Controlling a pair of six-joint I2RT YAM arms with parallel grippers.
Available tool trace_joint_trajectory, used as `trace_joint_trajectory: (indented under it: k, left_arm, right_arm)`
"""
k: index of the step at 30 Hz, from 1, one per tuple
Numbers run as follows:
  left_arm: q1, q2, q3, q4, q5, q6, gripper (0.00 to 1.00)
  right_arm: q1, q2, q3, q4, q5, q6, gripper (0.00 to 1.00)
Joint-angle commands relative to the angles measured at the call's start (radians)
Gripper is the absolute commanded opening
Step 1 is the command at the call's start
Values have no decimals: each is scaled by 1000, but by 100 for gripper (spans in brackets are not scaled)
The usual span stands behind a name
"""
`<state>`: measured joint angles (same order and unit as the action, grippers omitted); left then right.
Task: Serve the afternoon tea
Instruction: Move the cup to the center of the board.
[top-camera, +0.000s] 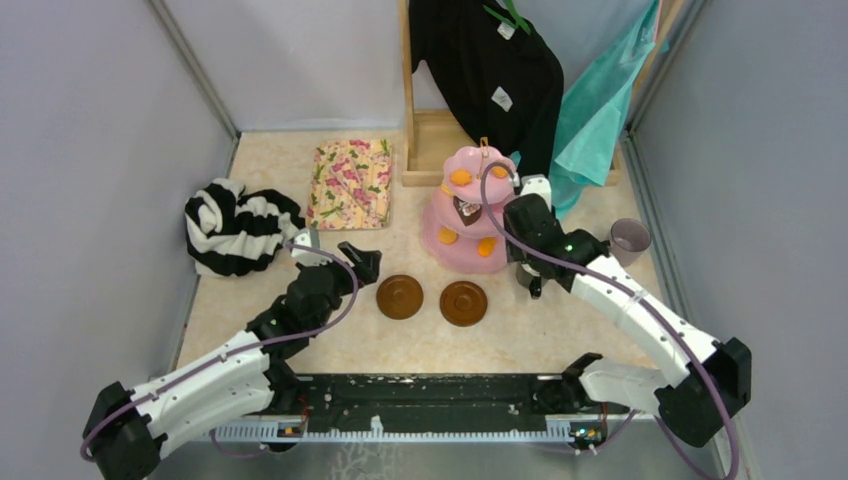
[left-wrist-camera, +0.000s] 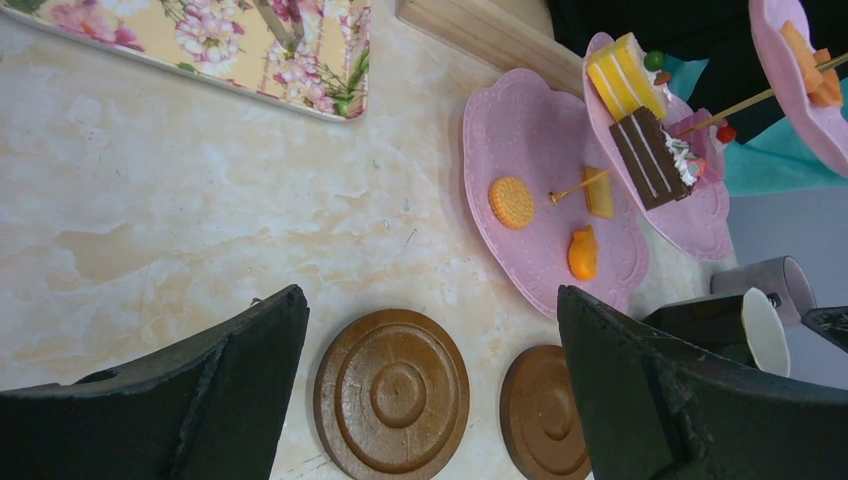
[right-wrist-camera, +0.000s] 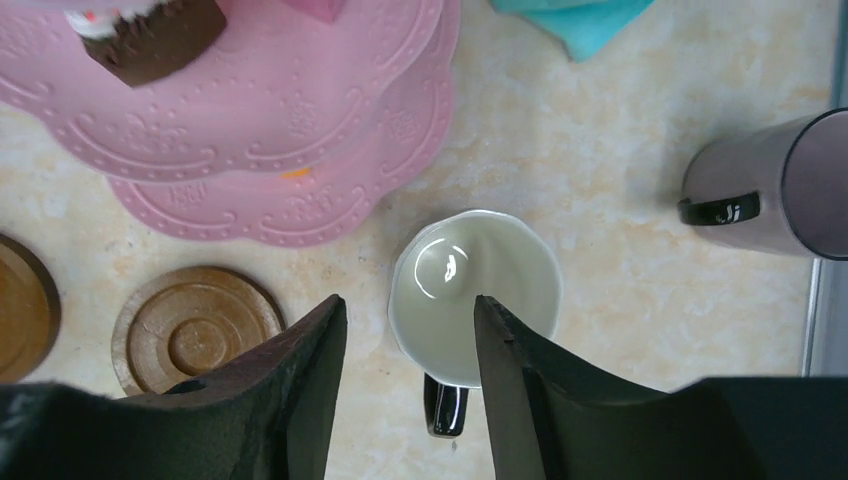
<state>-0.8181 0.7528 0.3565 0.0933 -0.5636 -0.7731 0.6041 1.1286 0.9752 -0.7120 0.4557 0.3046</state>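
My right gripper is open, and the handle (top-camera: 536, 289) (right-wrist-camera: 445, 407) of the black mug with the cream inside sticks out toward my base, below and back of my right gripper. Next my right gripper should move back and lower its open fingers to either side of the handle.
The pink three-tier cake stand (top-camera: 470, 205) (left-wrist-camera: 560, 190) (right-wrist-camera: 300, 140) carries orange, yellow and brown pastries. Two brown saucers (top-camera: 400, 297) (top-camera: 463, 303) (left-wrist-camera: 392, 392) (right-wrist-camera: 195, 325) lie bare in front of it. The black mug (right-wrist-camera: 490, 280) (left-wrist-camera: 765, 330) with the cream-coloured inside stands upright on the table, right of the saucers. My right gripper (right-wrist-camera: 410, 298) (top-camera: 528, 280) is open just above it, one finger outside the rim and one over the inside. The lilac mug (top-camera: 629, 238) (right-wrist-camera: 750, 190) sits further right. My left gripper (left-wrist-camera: 430, 292) (top-camera: 338, 252) hovers wide open and holds nothing, left of the saucers.
A floral-print tray (top-camera: 350, 183) and a black-and-white striped garment (top-camera: 235, 228) lie at the back left. A wooden rack (top-camera: 425, 130) with a black garment (top-camera: 490, 70) and teal cloth (top-camera: 600, 100) stands behind the cake stand. Grey walls enclose the table.
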Motion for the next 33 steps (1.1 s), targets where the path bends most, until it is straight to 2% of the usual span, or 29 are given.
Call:
trace_joint_trajectory:
  k: [1, 5, 13, 22, 33]
  left_arm:
    - [-7, 22, -3, 82, -38, 15, 99]
    - [-8, 76, 14, 86, -50, 17, 99]
    - [-13, 91, 29, 80, -48, -7, 99]
    - [-15, 141, 59, 87, -56, -6, 99]
    - [-15, 123, 44, 148, -47, -1, 99]
  right_arm:
    - [13, -100, 78, 1, 93, 42, 51]
    - [13, -156, 75, -52, 142, 96, 47]
    - [13, -149, 60, -324, 113, 330, 44]
    - [13, -227, -46, -315, -52, 368, 44]
    - [13, -158, -100, -252, -69, 377, 45]
